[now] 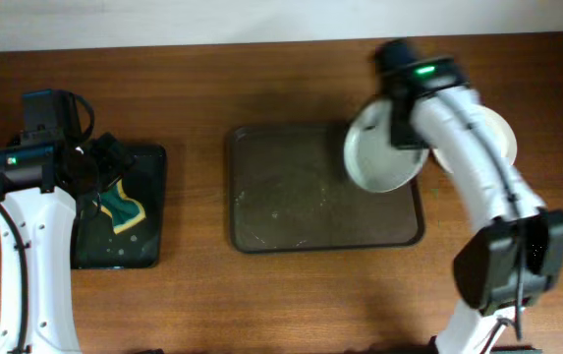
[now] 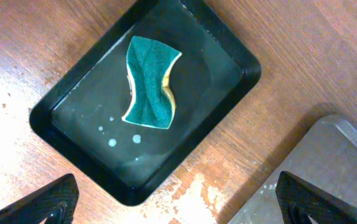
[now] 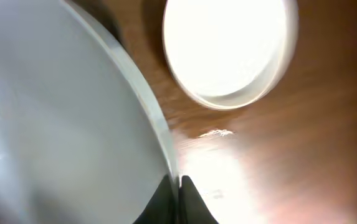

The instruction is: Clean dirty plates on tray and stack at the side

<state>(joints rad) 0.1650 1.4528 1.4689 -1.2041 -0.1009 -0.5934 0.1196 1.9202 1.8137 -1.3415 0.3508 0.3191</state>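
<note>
My right gripper will next move sideways and down to let go of its plate onto the other white plate (image 1: pixel 498 132) (image 3: pixel 228 50), because that plate lies below, to its right in the overhead view.
My right gripper (image 1: pixel 405 120) is shut on the rim of a white plate (image 1: pixel 374 157) and holds it tilted over the far right corner of the dark brown tray (image 1: pixel 291 211). In the right wrist view the closed fingertips (image 3: pixel 179 186) pinch the plate's edge (image 3: pixel 60 118). Another white plate (image 1: pixel 498 134) lies on the table to the right of the tray, partly under my right arm; it also shows in the right wrist view (image 3: pixel 228 50). My left gripper (image 1: pixel 104 162) is open and empty, above the small black tray (image 2: pixel 179 214).
A small black tray (image 1: pixel 153 162) at the left holds a green and yellow sponge (image 1: pixel 124 208) in shallow water; both show in the left wrist view, tray (image 2: pixel 243 65) and sponge (image 2: pixel 150 81). A corner of the brown tray (image 2: pixel 337 165) shows at lower right there.
</note>
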